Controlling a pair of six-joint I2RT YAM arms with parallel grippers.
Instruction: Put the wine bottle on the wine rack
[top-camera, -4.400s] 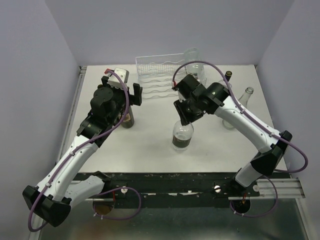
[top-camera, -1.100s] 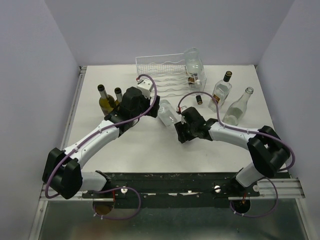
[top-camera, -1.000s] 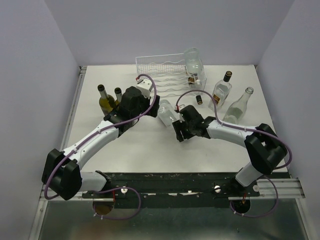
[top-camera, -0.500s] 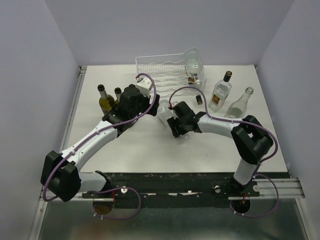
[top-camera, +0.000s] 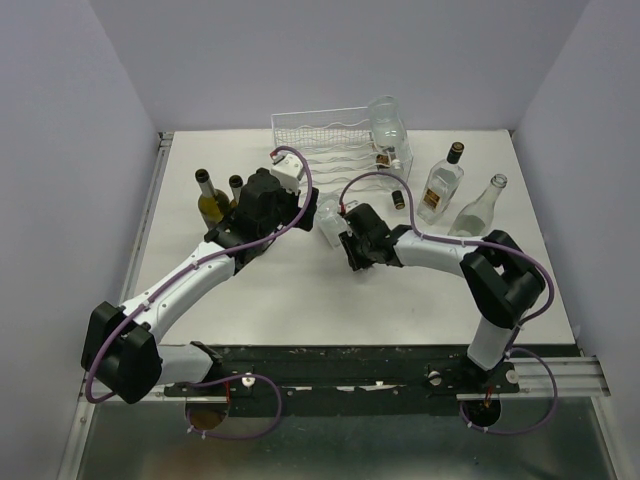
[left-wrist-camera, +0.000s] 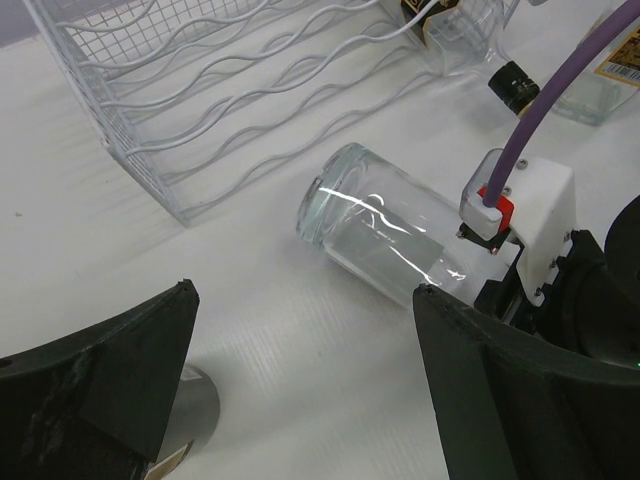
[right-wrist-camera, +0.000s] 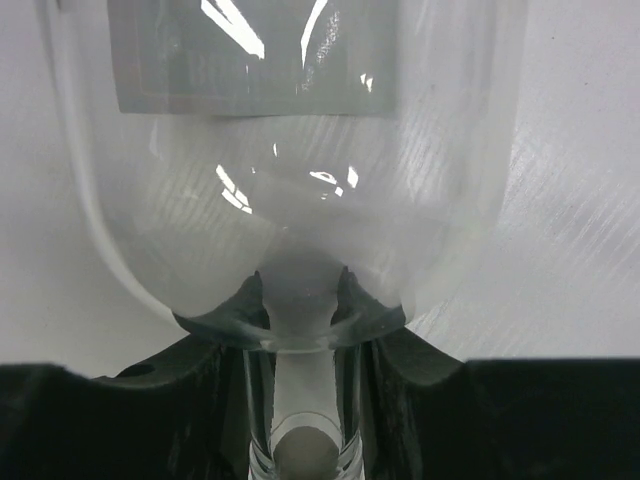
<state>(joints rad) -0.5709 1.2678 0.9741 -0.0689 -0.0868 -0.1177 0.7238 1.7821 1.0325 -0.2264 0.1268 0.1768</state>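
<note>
My right gripper will next lift the bottle up and outward, then lower and release it onto the wires (top-camera: 350, 142) beside the racked clear bottle, as those wires are bare.
A clear glass wine bottle (top-camera: 326, 218) lies on its side just in front of the white wire wine rack (top-camera: 325, 148), its base toward the rack. My right gripper (top-camera: 348, 232) is shut on its neck; the right wrist view shows the neck (right-wrist-camera: 302, 400) between the fingers (right-wrist-camera: 395, 400) and the round body (right-wrist-camera: 290, 150) ahead. My left gripper (top-camera: 307, 207) is open and empty, just left of the bottle. In the left wrist view the bottle (left-wrist-camera: 385, 240) lies beyond my left gripper (left-wrist-camera: 302, 292), with the rack (left-wrist-camera: 200, 100) behind it.
Another clear bottle (top-camera: 386, 125) lies on the rack's right end. Two dark bottles (top-camera: 212, 200) stand at the left by the left arm. Two clear bottles (top-camera: 440, 180) (top-camera: 478, 210) and a small dark cap (top-camera: 398, 198) are on the right.
The bottle stood upright mid-table 4.4 s ago; now it lies on its side. Over the last second the right gripper moved left and closed on its neck. The left gripper stayed beside it.
</note>
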